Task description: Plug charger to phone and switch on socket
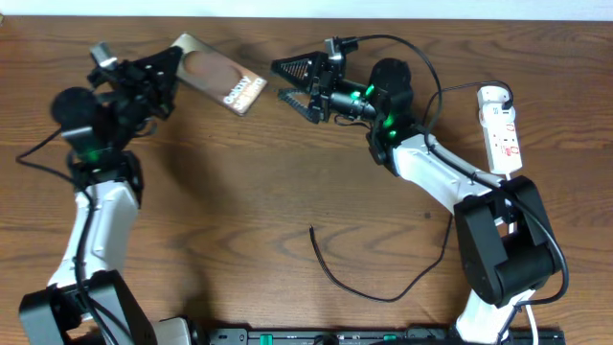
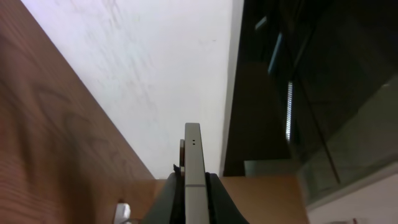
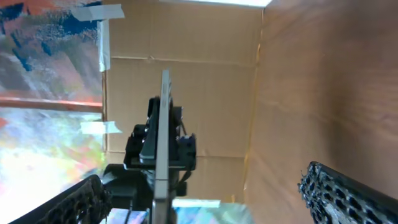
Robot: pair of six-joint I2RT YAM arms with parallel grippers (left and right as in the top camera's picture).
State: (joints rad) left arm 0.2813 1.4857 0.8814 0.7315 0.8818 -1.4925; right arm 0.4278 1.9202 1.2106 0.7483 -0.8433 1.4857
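Note:
My right gripper moves back and down onto the charger's black connector tip (image 1: 312, 232) next, fingers turning toward the table, since it lies free on the tabletop.
The phone (image 1: 222, 79) is a bronze-grey slab with a dark oval and white lettering, lifted above the table's far left. My left gripper (image 1: 170, 61) is shut on its left end. In the left wrist view the phone (image 2: 193, 149) shows edge-on between the jaws (image 2: 194, 180). My right gripper (image 1: 281, 80) is open and empty, just right of the phone's free end. In the right wrist view the phone (image 3: 163, 124) stands edge-on between the spread fingers (image 3: 211, 202). The charger cable (image 1: 369, 292) lies on the table, its tip (image 1: 311, 229) free. The white socket (image 1: 502, 129) lies at the far right.
The thin cable curves from the table's front middle up the right side towards the socket, passing under my right arm (image 1: 436, 168). A thicker black robot cable (image 1: 421, 57) loops over the right arm. A black rail (image 1: 364, 335) runs along the front edge.

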